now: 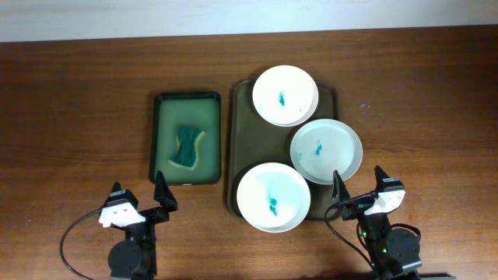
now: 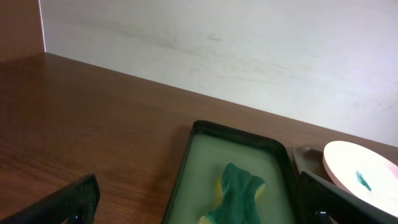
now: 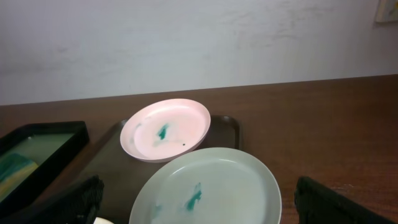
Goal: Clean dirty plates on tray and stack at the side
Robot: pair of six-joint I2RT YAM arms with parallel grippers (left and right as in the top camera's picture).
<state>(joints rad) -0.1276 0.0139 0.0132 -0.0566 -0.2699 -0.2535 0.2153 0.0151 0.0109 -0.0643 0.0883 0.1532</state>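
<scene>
The middle plate sticks out over the brown tray. I need to move my right gripper outward next, tilt it down and lower it onto the middle plate's overhanging rim (image 1: 359,157) (image 3: 277,193).
Three plates with teal stains sit on a brown tray (image 1: 238,148): a pale pink far plate (image 1: 285,95), a white middle plate (image 1: 326,150) and a white near plate (image 1: 272,197). A green and yellow sponge (image 1: 186,145) lies in a dark green tray (image 1: 161,138) of liquid to the left. My left gripper (image 1: 140,199) is open and empty near the front edge, just in front of the green tray. My right gripper (image 1: 360,190) is open and empty, just in front of the middle plate (image 3: 205,190). The sponge also shows in the left wrist view (image 2: 235,196).
The brown wooden table (image 1: 78,109) stretches left and right of the trays. A pale wall (image 2: 249,43) stands at the far edge. Cables run from both arm bases at the front edge.
</scene>
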